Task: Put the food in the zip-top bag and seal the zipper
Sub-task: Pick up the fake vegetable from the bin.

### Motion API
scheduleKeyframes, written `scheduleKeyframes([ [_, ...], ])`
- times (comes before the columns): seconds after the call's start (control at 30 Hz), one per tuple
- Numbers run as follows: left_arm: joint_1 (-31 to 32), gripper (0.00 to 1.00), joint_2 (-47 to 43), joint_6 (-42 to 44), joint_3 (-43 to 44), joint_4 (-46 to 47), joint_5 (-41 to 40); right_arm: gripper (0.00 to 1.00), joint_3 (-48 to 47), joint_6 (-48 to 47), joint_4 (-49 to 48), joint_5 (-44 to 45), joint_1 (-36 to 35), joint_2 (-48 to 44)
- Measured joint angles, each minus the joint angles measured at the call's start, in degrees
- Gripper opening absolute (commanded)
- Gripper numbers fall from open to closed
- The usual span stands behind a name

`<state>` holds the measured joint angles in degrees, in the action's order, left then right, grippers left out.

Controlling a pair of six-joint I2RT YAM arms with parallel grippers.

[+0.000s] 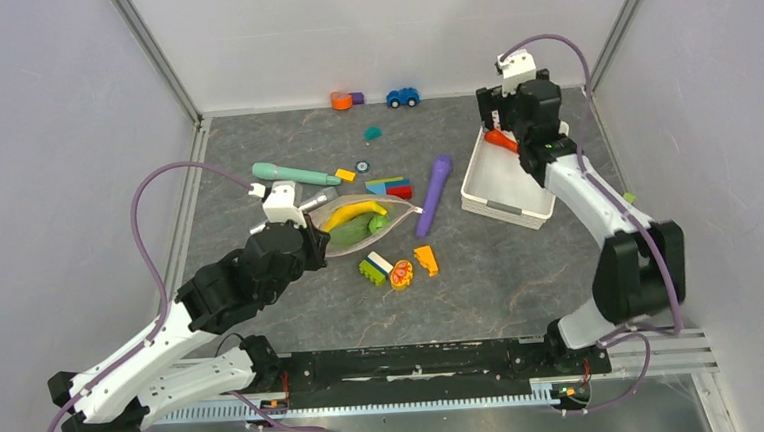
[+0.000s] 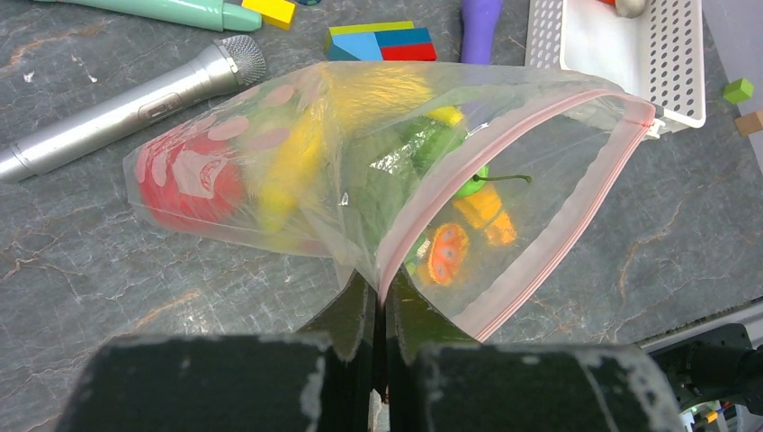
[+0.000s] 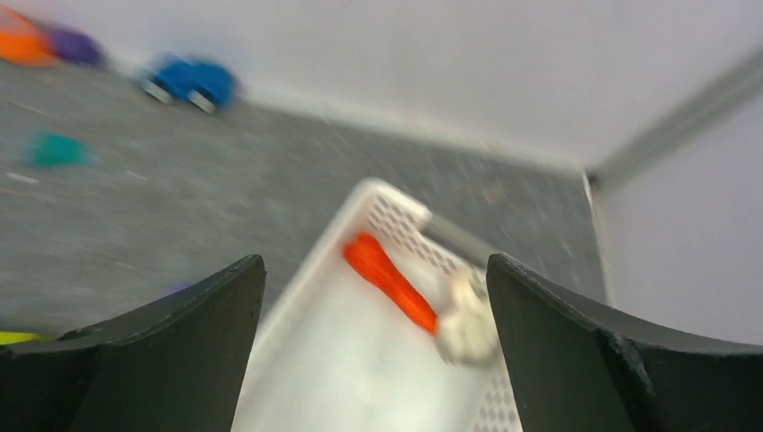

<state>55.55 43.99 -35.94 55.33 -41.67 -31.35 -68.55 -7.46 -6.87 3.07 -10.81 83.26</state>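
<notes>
My right gripper tilts downward and lowers next to the small beige piece (image 3: 465, 319), which lies low in the basket's far corner beside the carrot.
The clear zip-top bag (image 1: 363, 220) (image 2: 360, 162) lies left of the table's centre with its mouth open. My left gripper (image 1: 311, 235) (image 2: 385, 290) is shut on the mouth edge by the pink zipper (image 2: 576, 216). Inside the bag I see a yellow banana (image 1: 354, 212) (image 2: 292, 166) and green food (image 1: 354, 234) (image 2: 432, 144). My right gripper (image 1: 504, 118) (image 3: 373, 263) hangs open and empty over the far end of the white basket (image 1: 508, 208). There an orange-red carrot (image 1: 501, 140) (image 3: 391, 281) and a small beige piece (image 3: 465, 319) lie between its fingers, untouched.
A silver microphone (image 2: 135, 103), a teal stick (image 1: 295, 173), a purple stick (image 1: 435, 193) and coloured blocks (image 1: 388, 188) ring the bag. A green block (image 1: 372, 270) and orange pieces (image 1: 413, 268) lie in front of it. A blue car (image 1: 403, 96) stands by the back wall.
</notes>
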Motion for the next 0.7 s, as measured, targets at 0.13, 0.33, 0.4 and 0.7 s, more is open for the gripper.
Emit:
scheduleKeyframes([
  [0.13,-0.1,0.02,0.0,0.0,0.0,0.0,0.0,0.98,-0.7,-1.7,2.8,13.1,1.2,9.7],
  [0.33,-0.4,0.02,0.6,0.0,0.0,0.0,0.0,0.90,-1.6,-2.5,3.3,22.6,4.1,17.9],
  [0.4,-0.4,0.02,0.7,0.0,0.0,0.0,0.0,0.85,-1.8,-3.0,1.7,24.1,4.8,19.9],
  [0.7,-0.6,0.02,1.0,0.0,0.0,0.0,0.0,0.69,-1.8,-4.4,-3.4,23.9,6.1,28.0],
])
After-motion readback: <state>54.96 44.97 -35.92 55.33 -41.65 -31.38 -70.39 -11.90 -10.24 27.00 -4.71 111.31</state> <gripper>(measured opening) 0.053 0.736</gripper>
